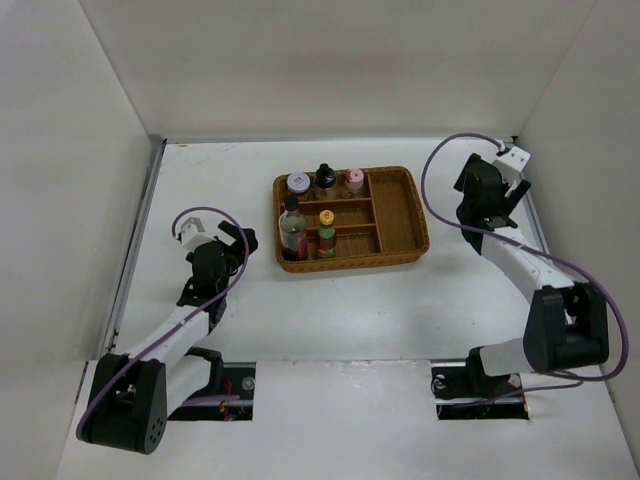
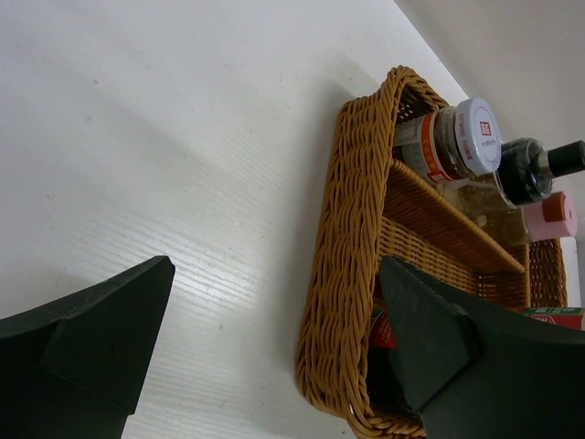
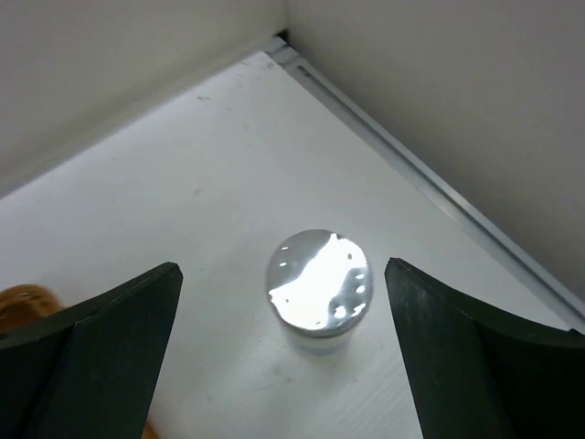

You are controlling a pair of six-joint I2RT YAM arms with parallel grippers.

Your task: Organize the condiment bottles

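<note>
I should lower my open right gripper around the shiny grey lid and close: the white cylinder stands below it, between both fingers.
Five bottles stand in the left compartments of the wicker tray: a white-lidded jar, a black-capped bottle, a pink-capped bottle, a tall clear dark-filled bottle and a yellow-capped dark sauce. The white cylinder with a shiny grey lid stands on the table at the far right, directly below and between the fingers of my open right gripper. The right arm hides it in the top view. My left gripper is open and empty, left of the tray's near-left corner.
White walls close in the table on the left, back and right. A metal rail runs along the right wall close behind the cylinder. The tray's right compartments hold nothing.
</note>
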